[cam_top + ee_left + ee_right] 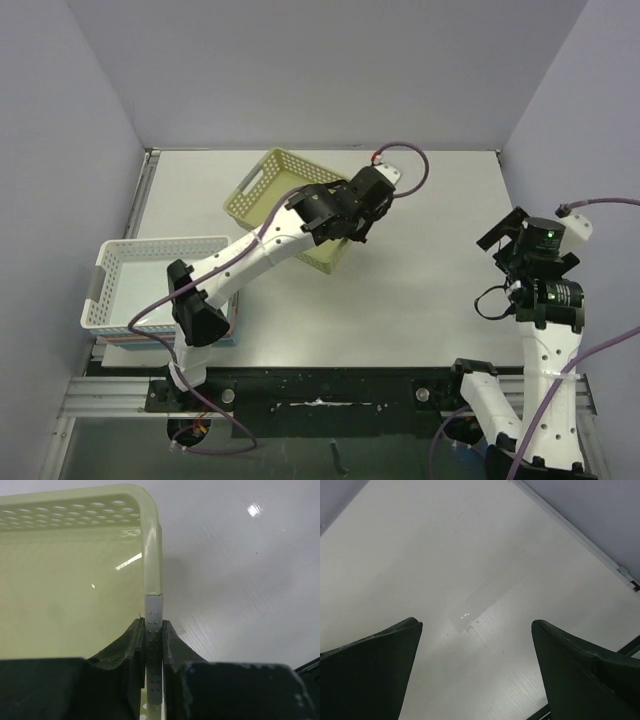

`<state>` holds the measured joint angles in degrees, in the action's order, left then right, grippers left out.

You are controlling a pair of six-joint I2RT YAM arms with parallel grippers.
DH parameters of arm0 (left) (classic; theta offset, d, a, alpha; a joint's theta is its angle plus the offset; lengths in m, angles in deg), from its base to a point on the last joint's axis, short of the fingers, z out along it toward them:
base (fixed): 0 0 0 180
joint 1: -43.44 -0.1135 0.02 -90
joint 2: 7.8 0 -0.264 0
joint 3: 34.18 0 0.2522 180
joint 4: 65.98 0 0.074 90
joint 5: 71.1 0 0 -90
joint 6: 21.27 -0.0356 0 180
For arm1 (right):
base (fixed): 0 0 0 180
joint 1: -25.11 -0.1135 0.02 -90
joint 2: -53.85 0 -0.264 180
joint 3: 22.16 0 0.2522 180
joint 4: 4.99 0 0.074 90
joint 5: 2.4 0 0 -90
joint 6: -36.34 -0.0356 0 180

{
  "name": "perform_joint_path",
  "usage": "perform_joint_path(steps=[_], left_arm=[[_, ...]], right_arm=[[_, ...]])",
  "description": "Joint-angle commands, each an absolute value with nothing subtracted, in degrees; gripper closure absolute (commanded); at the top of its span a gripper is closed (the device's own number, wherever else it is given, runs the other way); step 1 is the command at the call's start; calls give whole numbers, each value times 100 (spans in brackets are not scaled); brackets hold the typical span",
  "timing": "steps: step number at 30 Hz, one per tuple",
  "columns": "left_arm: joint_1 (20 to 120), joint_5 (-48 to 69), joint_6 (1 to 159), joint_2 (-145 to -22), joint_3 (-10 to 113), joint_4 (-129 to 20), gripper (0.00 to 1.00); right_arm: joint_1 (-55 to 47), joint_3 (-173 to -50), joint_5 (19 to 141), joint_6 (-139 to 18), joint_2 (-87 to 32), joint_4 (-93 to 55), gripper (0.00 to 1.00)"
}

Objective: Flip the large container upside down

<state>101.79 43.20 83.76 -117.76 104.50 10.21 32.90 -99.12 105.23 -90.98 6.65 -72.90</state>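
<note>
The left gripper pulls the basket back and to the right in the top view onto bare table [398,273] [235,590] next, since the basket sits far from my right gripper.
A pale yellow-green perforated basket [262,188] sits open side up at the back middle of the table, turned at an angle. My left gripper [335,228] is shut on the basket's right-hand wall. In the left wrist view the fingers [154,622] pinch the thin wall, with the basket's inside [75,605] to the left and bare table to the right. I cannot tell whether the basket is lifted off the table. My right gripper [508,238] is open and empty over the table at the right, and its wrist view [476,625] shows only table between the fingers.
A white perforated basket [110,290] stands at the left edge, stacked on a pink and blue thing [228,335]. Purple walls close in the table at the back and both sides. A metal rail [150,200] runs along the left edge.
</note>
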Motion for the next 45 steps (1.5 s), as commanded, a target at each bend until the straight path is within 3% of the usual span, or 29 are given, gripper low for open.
perform_joint_path(steps=[1, 14, 15, 17, 19, 26, 31, 34, 36, 39, 42, 45], left_arm=[[10376, 3640, 8083, -11977, 10026, -461, 100], [11085, 2836, 7287, -12048, 7639, -2821, 100], [11119, 2866, 7328, -12096, 7673, -2759, 85], [11150, 2894, 7444, -12145, 7825, -2565, 39], [11171, 2982, 7553, -12023, 7961, -2391, 25], [10951, 3189, 8138, -10512, 7563, -1774, 22], [9913, 3530, 8943, -9075, 7067, -1020, 21], [9162, 3714, 9262, -8225, 6964, -578, 21], [8732, 3904, 9473, -7849, 6929, -294, 22], [8155, 3982, 9633, -7466, 6785, -6, 21], [7956, 4222, 9804, -7315, 6632, 108, 20], [7942, 4384, 9852, -7285, 6603, 108, 20]], right_arm=[[3272, -10377, 11131, -9122, 1046, -7656, 2], [3261, -10889, 11938, -9090, 1772, -7960, 2], [3261, -10902, 11935, -9074, 1773, -7965, 2], [3256, -10922, 11905, -9039, 1760, -7986, 2], [3252, -10931, 11781, -8903, 1728, -7958, 3], [3259, -10876, 10288, -7992, 1385, -7594, 2], [3242, -10221, 8127, -7904, 1132, -7009, 2], [2981, -9691, 7566, -8281, 1091, -6447, 2], [2379, -9443, 7814, -8555, 980, -6200, 2], [594, -9312, 9011, -8968, 519, -5940, 2], [-1513, -9683, 10398, -9123, -681, -5859, 2], [-2362, -10255, 10628, -8999, -2004, -5858, 2]])
